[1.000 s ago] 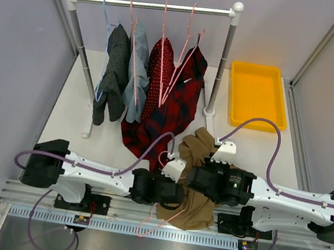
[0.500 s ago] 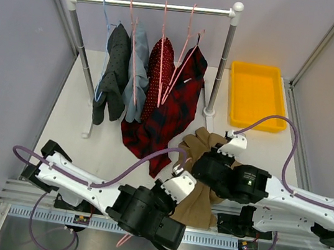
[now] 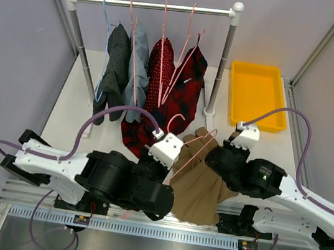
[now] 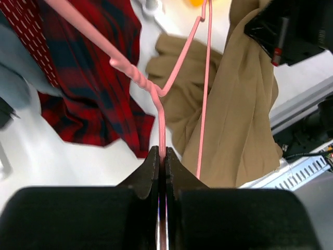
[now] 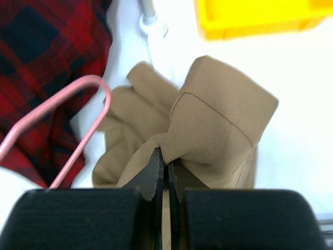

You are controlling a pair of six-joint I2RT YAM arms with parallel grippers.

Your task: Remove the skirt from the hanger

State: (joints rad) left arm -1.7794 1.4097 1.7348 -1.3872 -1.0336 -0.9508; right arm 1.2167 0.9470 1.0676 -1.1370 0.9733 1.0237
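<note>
I need to carry the skirt point(image 3: 198, 186) up and outward with my right gripper, over the yellow tray's bottom, next. Then I should lower and release it there, since the tray is empty.
The tan skirt point(image 3: 198, 186) hangs in folds between my two arms near the table's front edge; it also shows in the left wrist view point(image 4: 244, 114) and the right wrist view point(image 5: 218, 120). A pink wire hanger point(image 3: 184, 145) is lifted above and left of it. My left gripper point(image 4: 162, 156) is shut on the hanger's wire point(image 4: 161, 112) just below its twisted neck. My right gripper point(image 5: 167, 159) is shut on a pinched fold of the skirt's waistband. The hanger's end corner point(image 5: 57, 107) curves at the left of the right wrist view, apart from the skirt there.
A clothes rail point(image 3: 153, 5) at the back holds several hangers with a dark dotted garment point(image 3: 113, 73), a grey one point(image 3: 138, 70), a red dotted one and a red plaid one. Its right post point(image 3: 221, 64) stands just behind the skirt. A yellow tray point(image 3: 256, 94) sits at the back right.
My left arm has lifted and swung the hanger up and back, away from the skirt. My right arm has moved right and back, holding the skirt.
</note>
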